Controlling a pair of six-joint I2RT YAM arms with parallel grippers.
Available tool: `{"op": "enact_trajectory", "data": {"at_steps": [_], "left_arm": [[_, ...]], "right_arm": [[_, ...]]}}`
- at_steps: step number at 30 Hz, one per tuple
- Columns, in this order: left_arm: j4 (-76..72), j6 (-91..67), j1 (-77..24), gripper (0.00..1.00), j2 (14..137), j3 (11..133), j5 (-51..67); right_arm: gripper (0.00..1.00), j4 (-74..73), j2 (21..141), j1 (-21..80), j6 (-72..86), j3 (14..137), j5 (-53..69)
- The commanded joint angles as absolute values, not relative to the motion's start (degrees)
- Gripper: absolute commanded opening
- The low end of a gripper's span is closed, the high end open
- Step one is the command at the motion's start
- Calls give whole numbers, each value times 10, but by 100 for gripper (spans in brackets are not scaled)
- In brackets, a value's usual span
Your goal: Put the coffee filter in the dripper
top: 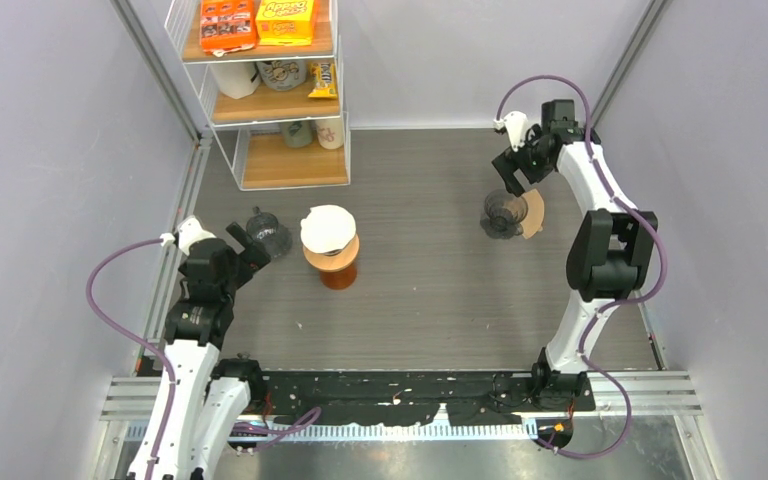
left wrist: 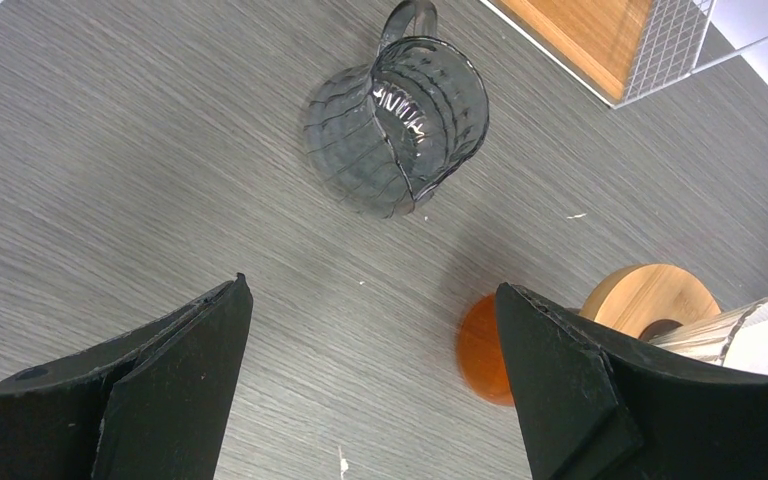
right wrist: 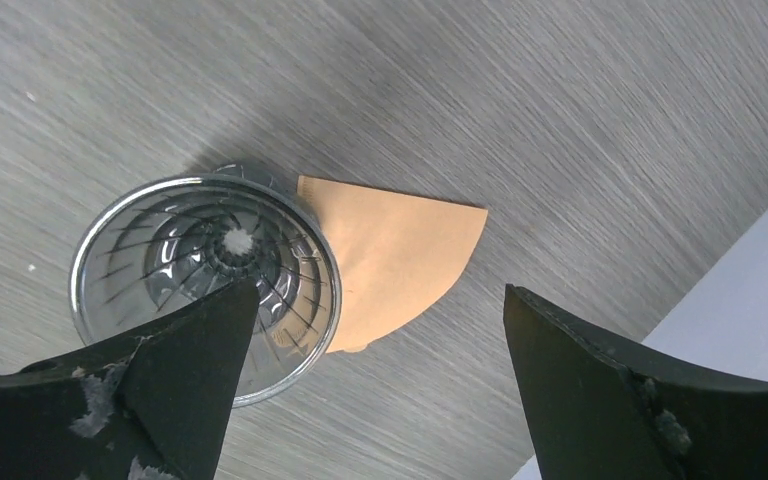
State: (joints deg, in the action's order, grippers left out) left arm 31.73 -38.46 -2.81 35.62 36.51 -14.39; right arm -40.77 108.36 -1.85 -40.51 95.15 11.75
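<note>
I will next lower my right gripper to the left in the wrist view onto the dripper's near rim [top: 521, 197] [right wrist: 334, 318], which is below it, because the glass overlaps the filter.
A brown paper coffee filter [right wrist: 392, 250] lies flat on the table, its edge against the rim of a clear glass dripper [right wrist: 203, 282] that stands upright. Both show at the right in the top view, filter [top: 534, 213] and dripper [top: 501, 211]. My right gripper [right wrist: 380, 288] is open and empty above them, over the filter's near edge [top: 513, 183]. A glass jug with a handle [left wrist: 397, 125] stands upright at the left [top: 269, 236]. My left gripper [left wrist: 370, 283] is open and empty just short of it [top: 250, 250].
An orange glass server [top: 338, 272] with a wooden collar and a white filter [top: 326, 227] on top stands mid-table; it shows by the left gripper's right finger [left wrist: 482, 350]. A wire-and-wood shelf [top: 270, 100] with boxes and cups stands at the back left. A wall [right wrist: 750, 290] is close on the right.
</note>
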Motion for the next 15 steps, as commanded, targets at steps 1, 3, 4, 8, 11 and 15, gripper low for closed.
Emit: {"op": "enact_trajectory", "data": {"at_steps": [1,3,4,8,11,15], "left_arm": [[283,-373,-24,100,352,367,-155],[283,-372,-24,100,352,367,-156],[283,-372,-24,100,353,367,-156],[282,-372,-24,99,355,368,-156],[285,-372,-24,100,357,369,-154],[283,-372,-24,100,358,370,-151]], "right_arm": [[98,-521,1120,-22,-519,1017,153],[96,-538,1133,-22,-527,1031,175],[95,-542,1137,-22,-528,1035,180],[89,-537,1165,-22,-508,1047,193],[85,-517,1176,-22,-488,1042,185],[73,-479,1183,-22,-461,1032,172]]}}
